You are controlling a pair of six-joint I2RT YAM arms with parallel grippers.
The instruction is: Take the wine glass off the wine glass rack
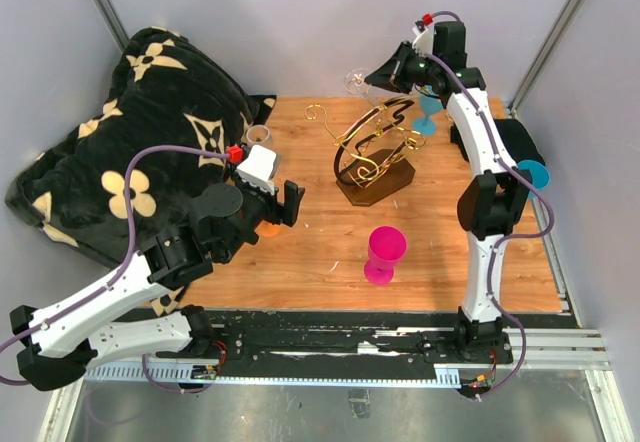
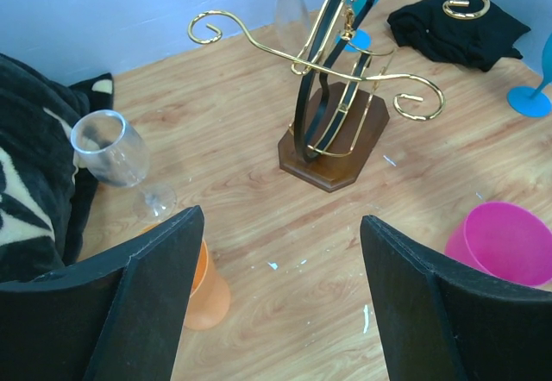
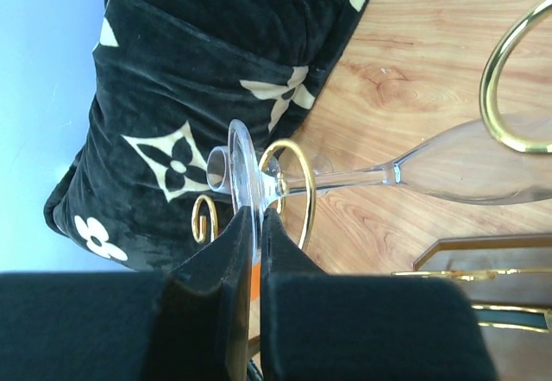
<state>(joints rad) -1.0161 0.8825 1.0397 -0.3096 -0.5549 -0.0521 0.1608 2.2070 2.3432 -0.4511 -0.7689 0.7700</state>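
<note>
My empty left gripper is left of my right gripper in the top view and is opening, so next my right gripper will bring the glass back toward its base and release it once the left gripper holds it.
The gold wire wine glass rack [image 1: 375,150] stands on its dark wooden base mid-table; it also shows in the left wrist view [image 2: 336,96]. My right gripper [image 1: 380,75] is above the rack's far end, shut on the foot of a clear wine glass [image 3: 244,174]. The glass's stem [image 3: 349,178] crosses a gold scroll end [image 3: 297,193] of the rack. Its bowl [image 1: 355,82] hangs at the far side and shows in the left wrist view [image 2: 291,10]. My left gripper [image 1: 287,200] is open and empty, left of the rack, high over the table [image 2: 280,217].
A second clear glass [image 2: 112,148] stands by the black flowered cushion [image 1: 120,152]. An orange cup [image 2: 207,286] sits under my left fingers. A pink cup [image 1: 385,254] stands in front of the rack. Blue glasses [image 1: 428,122] and a black cloth [image 2: 457,28] lie at the right.
</note>
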